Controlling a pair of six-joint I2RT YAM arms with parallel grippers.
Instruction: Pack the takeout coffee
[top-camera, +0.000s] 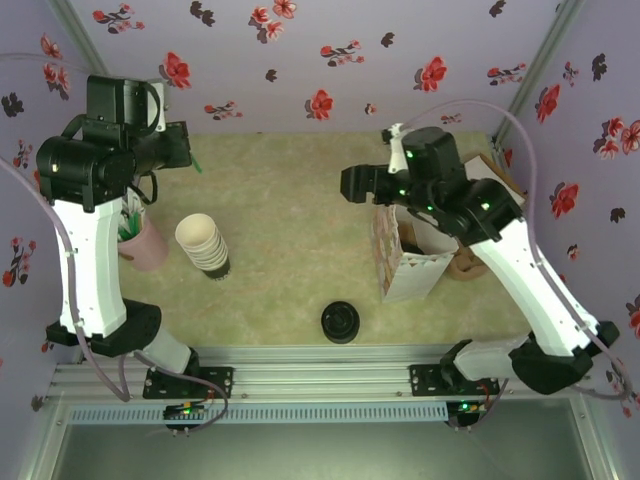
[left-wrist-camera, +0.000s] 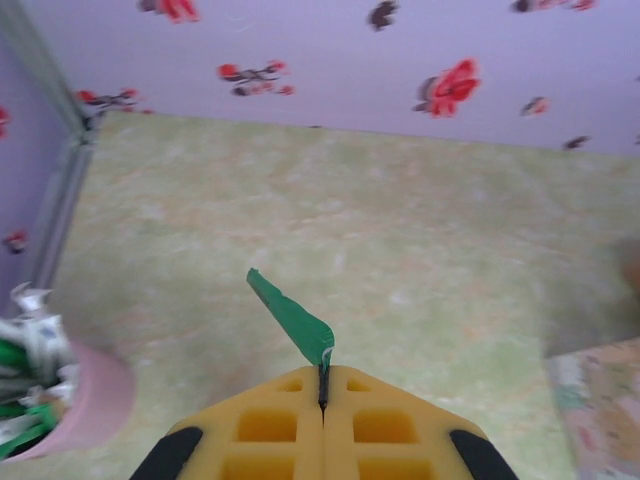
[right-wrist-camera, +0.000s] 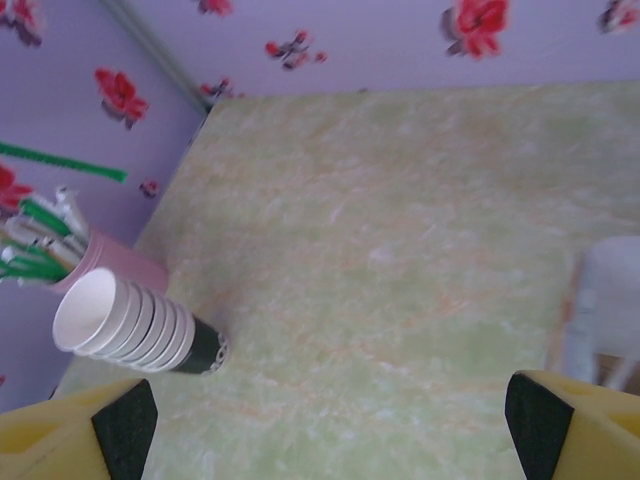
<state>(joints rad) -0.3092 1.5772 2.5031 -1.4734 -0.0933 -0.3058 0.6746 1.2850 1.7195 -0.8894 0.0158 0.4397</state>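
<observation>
The bag stands upright. My left gripper should first carry the green stirrer across the table to get down over the open bag's opening (top-camera: 424, 234), and then let it go.
The takeout coffee is in the paper bag. My left gripper (top-camera: 190, 155) hovers high over the back left of the table. In the left wrist view the left gripper (left-wrist-camera: 322, 375) is shut on a thin green stirrer (left-wrist-camera: 290, 320) that sticks out ahead of the yellow fingers. My right gripper (top-camera: 355, 183) hangs above the left side of a white patterned paper bag (top-camera: 405, 262). In the right wrist view the right gripper (right-wrist-camera: 330, 430) is open, its pads (right-wrist-camera: 125, 420) far apart with bare table between them.
A tilted stack of lidless cream cups (top-camera: 203, 245) leans near a pink cup of stirrers (top-camera: 140, 240) on the left. Loose black lids (top-camera: 340, 322) sit near the front edge. A brown object (top-camera: 465, 265) lies right of the bag. Floral walls enclose the table.
</observation>
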